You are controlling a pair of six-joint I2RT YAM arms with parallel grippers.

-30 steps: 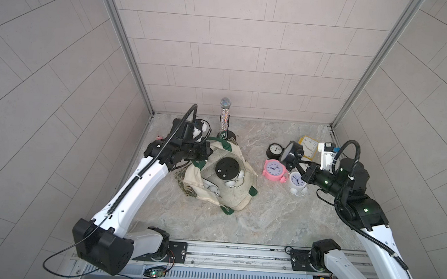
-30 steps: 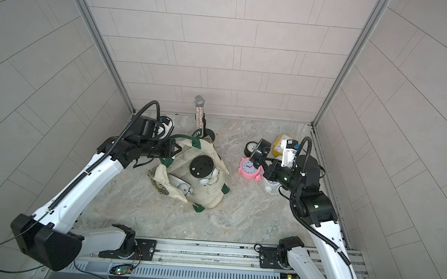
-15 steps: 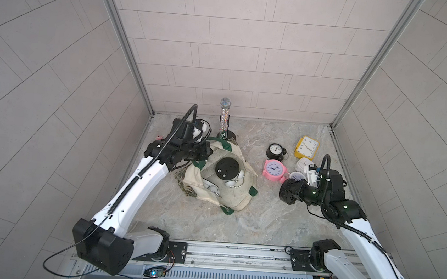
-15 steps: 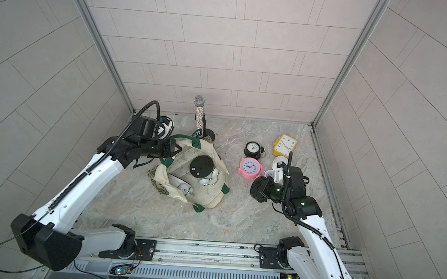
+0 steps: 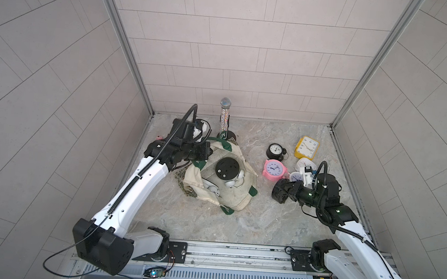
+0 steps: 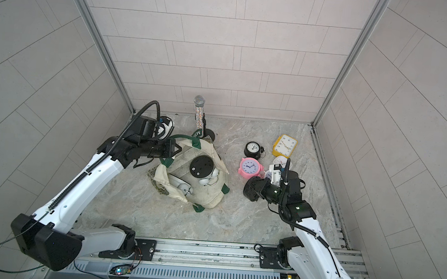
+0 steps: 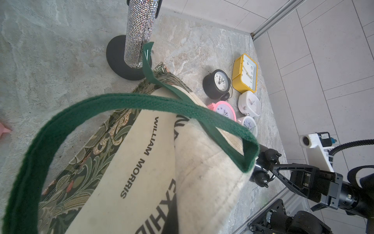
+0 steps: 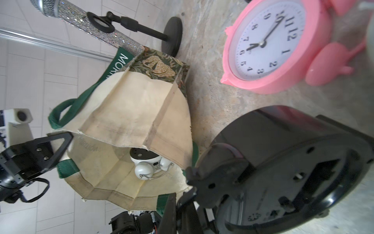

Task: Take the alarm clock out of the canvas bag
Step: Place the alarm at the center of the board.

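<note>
My right gripper shifts toward the bag next, lowers the black alarm clock and releases it. The clear tabletop between bag (image 5: 235,199) and clocks lies below, that way.
The cream canvas bag (image 5: 235,199) with green handles lies left of centre in both top views, its mouth held up by my left gripper (image 5: 207,152), which is shut on the rim. Inside the bag (image 8: 129,113) lie a white twin-bell alarm clock with a black back (image 5: 227,169) and a second white one (image 5: 210,188). My right gripper (image 5: 291,190) hovers right of the bag, shut on a black alarm clock (image 5: 279,195). In the right wrist view that black clock (image 8: 283,172) has its back to the camera, right at the jaws.
Loose clocks crowd the back right: pink (image 5: 273,170), small black (image 5: 275,151), yellow square (image 5: 306,148), two white (image 5: 306,163). A glittery microphone on a black stand (image 5: 224,118) rises behind the bag. Tiled walls close in on three sides.
My right arm has pulled away from the cluster of clocks at the back right, forward and toward the bag, carrying the black clock. The left arm and the bag stay put.
</note>
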